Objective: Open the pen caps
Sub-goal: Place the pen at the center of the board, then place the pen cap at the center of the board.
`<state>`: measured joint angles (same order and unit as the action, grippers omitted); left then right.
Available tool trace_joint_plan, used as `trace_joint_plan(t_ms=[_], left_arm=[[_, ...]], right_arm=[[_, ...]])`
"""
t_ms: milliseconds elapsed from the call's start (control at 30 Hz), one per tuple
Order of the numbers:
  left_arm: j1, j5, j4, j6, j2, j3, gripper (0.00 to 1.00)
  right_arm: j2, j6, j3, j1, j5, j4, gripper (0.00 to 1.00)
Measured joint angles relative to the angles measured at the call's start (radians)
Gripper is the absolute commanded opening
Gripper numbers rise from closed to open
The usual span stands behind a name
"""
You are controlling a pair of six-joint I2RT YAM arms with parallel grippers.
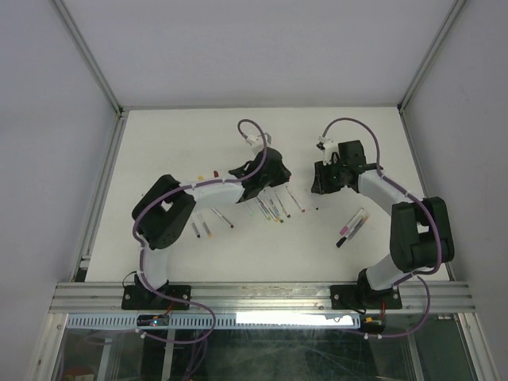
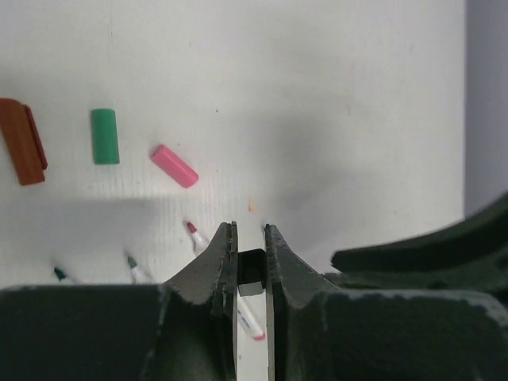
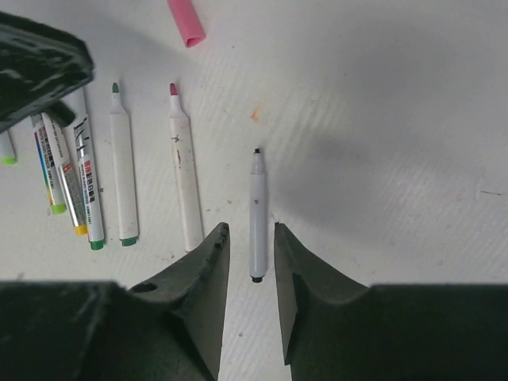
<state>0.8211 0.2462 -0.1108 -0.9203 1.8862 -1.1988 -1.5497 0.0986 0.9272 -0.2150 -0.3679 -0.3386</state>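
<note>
Other loose caps lie on the bare tabletop (image 2: 238, 157) beside the pink cap, so I need to move my left gripper outward and lower it there to let go of the black cap (image 2: 252, 268).
My left gripper (image 2: 251, 232) is shut on a small black pen cap (image 2: 252, 268), held above the table. Loose pen caps lie on the table beyond it: brown (image 2: 22, 141), green (image 2: 104, 136) and pink (image 2: 174, 166). My right gripper (image 3: 250, 230) is open, its fingers standing either side of a white uncapped pen with a black tip (image 3: 256, 214) that lies flat on the table below. Other uncapped pens, one green-tipped (image 3: 121, 159) and one maroon-tipped (image 3: 181, 167), lie to its left. From above, the left gripper (image 1: 266, 171) and right gripper (image 1: 324, 178) face each other mid-table.
A row of uncapped pens (image 1: 274, 206) lies under the left arm's wrist, with more pens (image 1: 210, 224) further left. A small bunch of pens (image 1: 352, 225) lies beside the right arm. Frame rails (image 1: 99, 198) border the white table.
</note>
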Motion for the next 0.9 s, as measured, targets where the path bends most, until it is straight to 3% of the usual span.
trace_joint_plan(t_ms=[267, 400, 567, 900], left_arm=[[0.004, 0.017, 0.266, 0.048, 0.268, -0.359, 0.0], [0.004, 0.019, 0.338, 0.07, 0.357, -0.505, 0.05], [0.004, 0.04, 0.388, 0.084, 0.421, -0.603, 0.14], [0.004, 0.056, 0.438, 0.105, 0.479, -0.655, 0.25]], right_arm=[[0.014, -0.004, 0.0, 0.075, -0.013, -0.011, 0.3], [0.014, -0.004, 0.0, 0.083, -0.015, -0.014, 0.3], [0.014, -0.005, 0.0, 0.087, -0.016, -0.016, 0.3], [0.014, -0.005, 0.0, 0.092, -0.016, -0.018, 0.3]])
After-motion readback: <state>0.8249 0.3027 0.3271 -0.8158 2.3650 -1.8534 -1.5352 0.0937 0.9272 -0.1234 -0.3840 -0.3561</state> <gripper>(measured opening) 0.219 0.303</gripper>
